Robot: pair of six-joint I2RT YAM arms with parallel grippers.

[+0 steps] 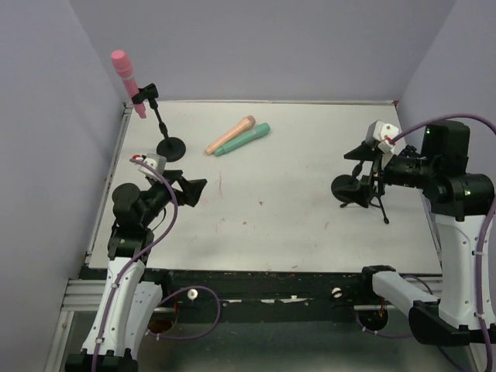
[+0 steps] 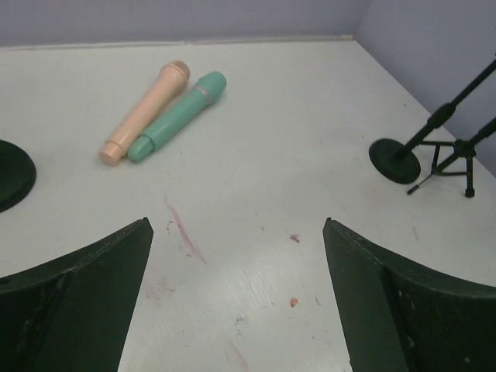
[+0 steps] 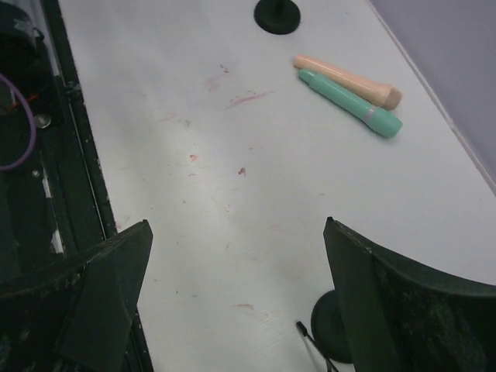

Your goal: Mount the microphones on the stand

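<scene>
I will next swing my right gripper outward, turn it and lower it onto the clip (image 1: 357, 168) at the top of the stand, because the stand with the round base is below it and both loose microphones are far away.
A pink microphone (image 1: 125, 78) sits clipped in a black round-base stand (image 1: 170, 147) at the table's far left. A peach-orange microphone (image 1: 230, 135) and a mint green microphone (image 1: 242, 139) lie side by side on the table behind the middle; they also show in the left wrist view (image 2: 145, 111) (image 2: 177, 115) and the right wrist view (image 3: 349, 79) (image 3: 353, 111). My left gripper (image 1: 195, 190) is open and empty at the left, above the table. My right gripper (image 1: 358, 153) is open and empty at the right, above a round-base stand (image 1: 346, 188) and a tripod stand (image 1: 377, 203).
The table (image 1: 294, 209) is white with faint red marks, walled by grey panels at the left, back and right. The two black stands at the right also show in the left wrist view (image 2: 395, 159) (image 2: 457, 159). A black rail (image 1: 256, 283) runs along the near edge.
</scene>
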